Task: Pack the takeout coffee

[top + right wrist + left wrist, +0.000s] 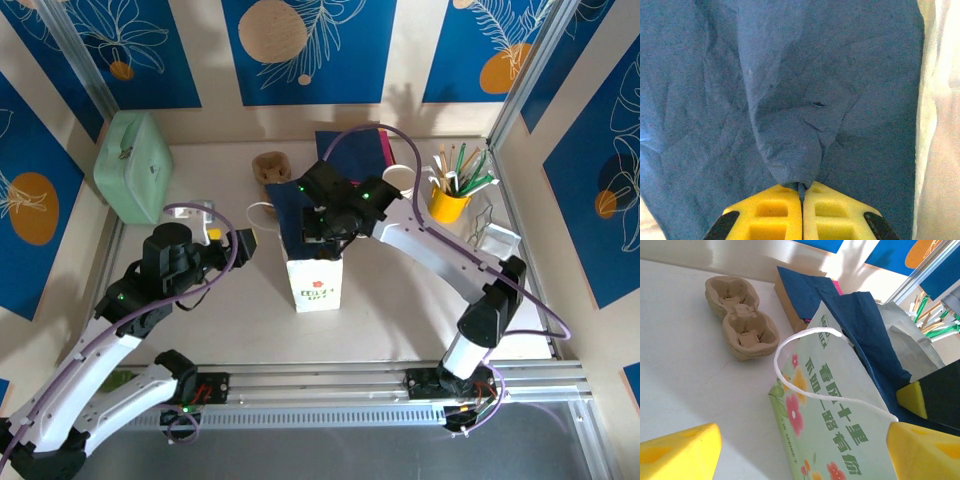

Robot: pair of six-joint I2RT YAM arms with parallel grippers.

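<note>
The bag's open top (299,238) lies below my right gripper, so next I will lower the pinched fold into it and release the tissue there.
A white and pale-green paper bag (318,285) with flower print and a white cord handle stands at the table's middle. A sheet of blue tissue paper (296,205) hangs over its open top. My right gripper (318,228) is above the bag, shut on a pinched fold of the blue tissue paper (805,100). My left gripper (245,243) is open just left of the bag, with nothing between its yellow fingers (682,455). The takeout coffee is hidden.
A brown pulp cup carrier (271,166) lies behind the bag. Nearby are white cups (262,213), a stack of blue paper (355,145), a mint-green case (133,165) at the back left, and a yellow cup of sticks (449,200) at the right.
</note>
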